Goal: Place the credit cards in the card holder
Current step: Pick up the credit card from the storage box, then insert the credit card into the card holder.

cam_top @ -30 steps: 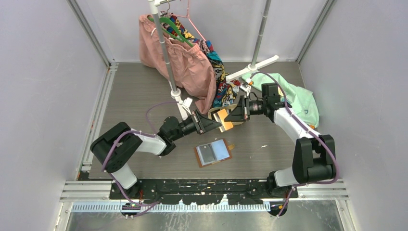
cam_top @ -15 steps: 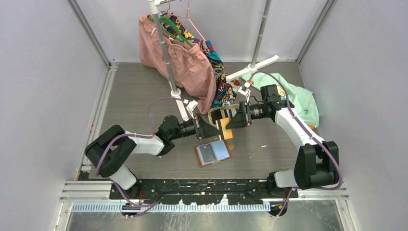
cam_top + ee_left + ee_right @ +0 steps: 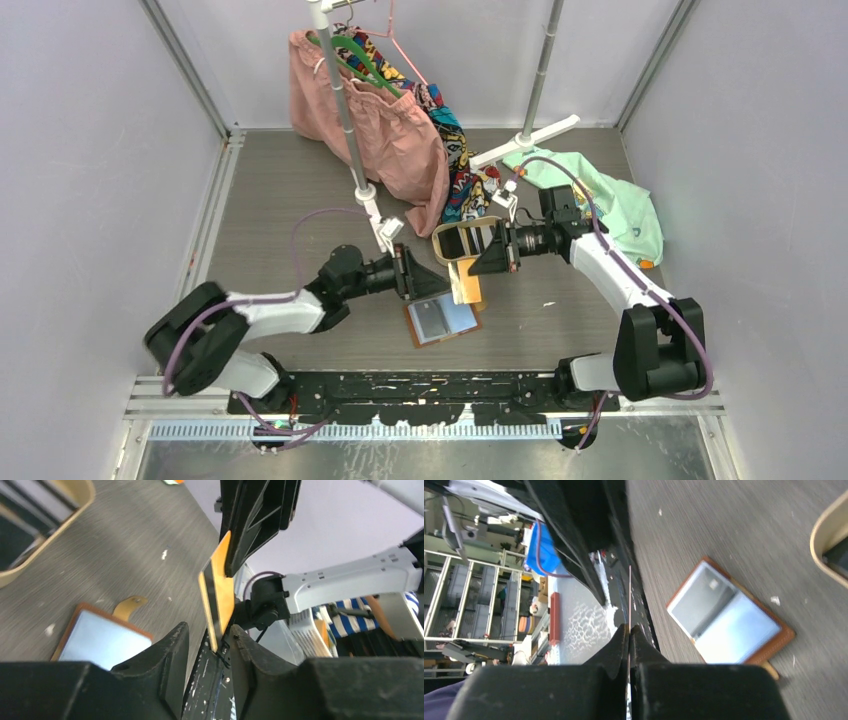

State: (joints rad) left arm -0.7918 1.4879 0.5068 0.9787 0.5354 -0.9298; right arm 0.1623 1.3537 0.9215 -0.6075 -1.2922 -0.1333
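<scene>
My right gripper is above the pockets of the card holder (image 3: 442, 319) (image 3: 724, 614) and farther from my base than they are. I should lower it back next and let go of the card into them.
My right gripper (image 3: 478, 266) is shut on a yellow-orange credit card (image 3: 466, 284) and holds it on edge just above the table. In the right wrist view the card (image 3: 629, 592) is a thin line coming out of the shut gripper (image 3: 630, 630). My left gripper (image 3: 438, 281) is open and faces it. In the left wrist view the card's (image 3: 220, 587) lower end sits between the open fingers of the gripper (image 3: 210, 636), unclamped. The card holder (image 3: 442, 319) lies open and flat just below, tan edge, greyish and bluish pockets (image 3: 724, 615) (image 3: 102, 640). Dark cards lie in the oval tray.
The oval beige tray (image 3: 445, 232) sits just behind the grippers; its rim shows in the left wrist view (image 3: 55, 540). A clothes rack's white foot (image 3: 380, 225), pink and patterned garments (image 3: 385, 120), and a green cloth (image 3: 620, 205) fill the back.
Both grippers have moved from over the tray toward the near side, to just above the card holder. The left arm has drawn back leftward. The yellow-orange card has travelled with the right gripper.
</scene>
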